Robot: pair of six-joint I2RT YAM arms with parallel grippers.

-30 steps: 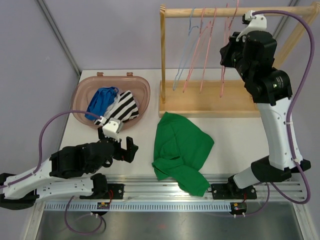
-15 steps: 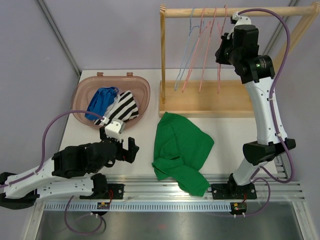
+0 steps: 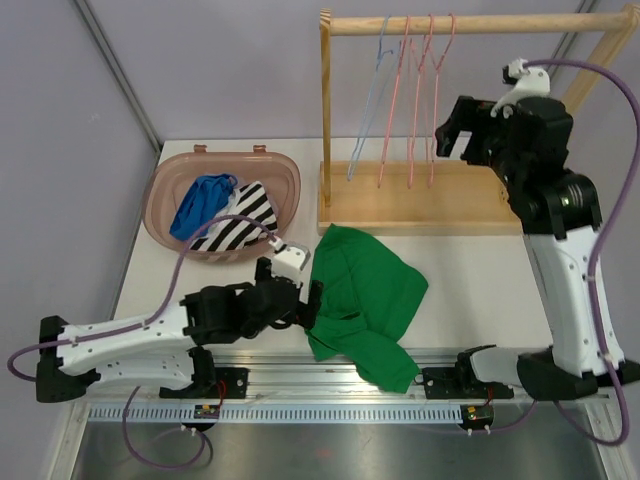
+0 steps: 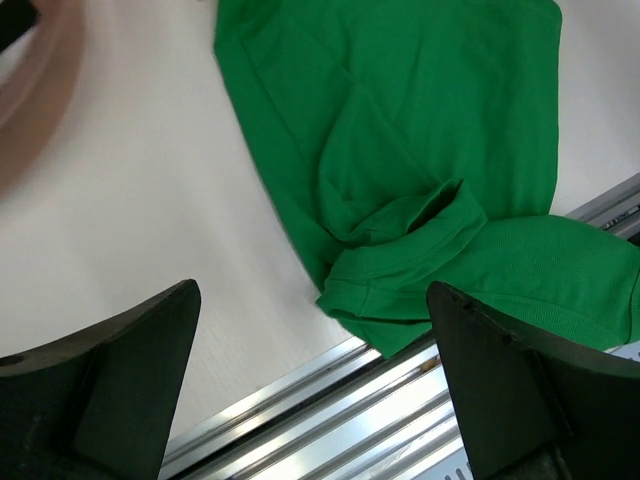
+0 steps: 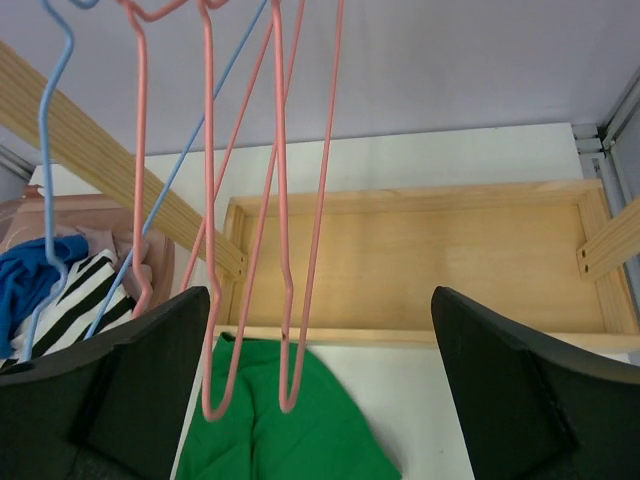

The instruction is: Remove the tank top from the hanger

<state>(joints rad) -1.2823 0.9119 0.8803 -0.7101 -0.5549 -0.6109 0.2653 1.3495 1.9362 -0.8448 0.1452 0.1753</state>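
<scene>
I will next lower my left gripper to the right in the top view onto the tank top's middle, because the cloth lies below it toward that side.
The green tank top lies crumpled on the table in front of the rack, off any hanger; it also shows in the wrist views. Several bare wire hangers hang from the rail, pink hangers beside a blue hanger. My right gripper stands open just right of the pink hangers, holding nothing. My left gripper is open and well above the table at the tank top's left edge, nothing between its fingers.
A wooden rack with a top rail and a tray-like base stands at the back right. A pink basket at the back left holds blue and striped clothes. A metal rail runs along the near edge.
My right gripper has opened and drawn back right and down from the rail, leaving the pink hanger hanging. My left arm has swung right to the tank top's edge.
</scene>
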